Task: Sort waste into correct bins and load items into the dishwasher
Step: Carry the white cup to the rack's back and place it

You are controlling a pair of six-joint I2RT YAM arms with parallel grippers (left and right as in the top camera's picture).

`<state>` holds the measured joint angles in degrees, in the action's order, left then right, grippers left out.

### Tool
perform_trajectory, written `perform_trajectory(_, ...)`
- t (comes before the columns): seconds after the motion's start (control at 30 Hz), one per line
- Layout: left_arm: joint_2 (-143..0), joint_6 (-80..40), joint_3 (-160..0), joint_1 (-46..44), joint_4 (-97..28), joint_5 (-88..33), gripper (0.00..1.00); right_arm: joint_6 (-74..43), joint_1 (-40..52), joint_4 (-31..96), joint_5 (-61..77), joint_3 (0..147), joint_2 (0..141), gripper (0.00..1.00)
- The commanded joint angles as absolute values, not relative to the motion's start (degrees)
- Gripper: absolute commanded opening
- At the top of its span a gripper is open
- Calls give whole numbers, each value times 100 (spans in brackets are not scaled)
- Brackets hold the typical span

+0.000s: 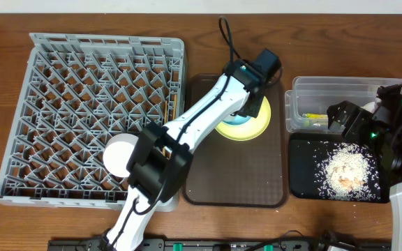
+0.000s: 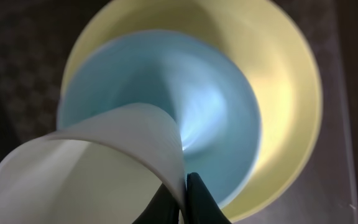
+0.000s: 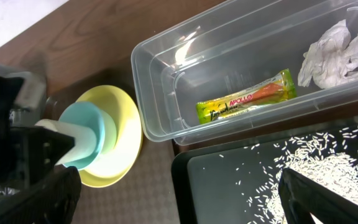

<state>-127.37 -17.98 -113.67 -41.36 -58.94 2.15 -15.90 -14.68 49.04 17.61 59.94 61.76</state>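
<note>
I'll lift my left gripper across to its left in the overhead view, then release the cup (image 2: 86,174) on the rack's far wires.
My left gripper (image 2: 184,202) is shut on the rim of the small white cup (image 2: 86,174), just above the light blue bowl (image 2: 185,99). That bowl sits on the yellow plate (image 2: 278,81). In the overhead view this gripper (image 1: 247,104) is over the plate (image 1: 257,129). My right gripper (image 3: 179,179) is open and empty over the far edge of the black tray (image 3: 229,180), which holds the rice scraps (image 3: 328,165). The clear tub (image 3: 160,87) holds the green-yellow sachet (image 3: 247,102) and the white napkin (image 3: 334,53). A white bowl (image 1: 121,155) sits in the grey dish rack (image 1: 82,90). The chopsticks are in the grey dish rack, along its right side.
The plate rests on the brown serving tray (image 1: 236,174), between the rack and the bins. The clear tub (image 1: 347,90) stands behind the black tray (image 1: 306,181) at the right. My right gripper (image 1: 351,120) hovers where they meet. Bare wooden table surrounds them.
</note>
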Motion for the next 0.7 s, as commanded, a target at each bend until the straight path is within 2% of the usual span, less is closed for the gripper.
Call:
perform_trajectory(0.0, -11738, -1782, -11504, -4110, -6027, 257, 8, -1562, -1494, 4910, 1804, 6053, 6149, 99)
perform_trajectory(0.2, -10731, -1780, -11504, -3846, -6213, 126, 8, -1562, -1494, 4910, 1804, 6053, 6149, 99)
perform_trajectory(0.37, -10285, -1660, -11504, -3183, -6329, -576, 8, -1562, -1494, 4910, 1804, 6053, 6149, 99)
perform_trajectory(0.67, -10488, -1236, -11493, -974, -6283, -3964, 8, -1562, -1494, 4910, 1804, 6053, 6149, 99)
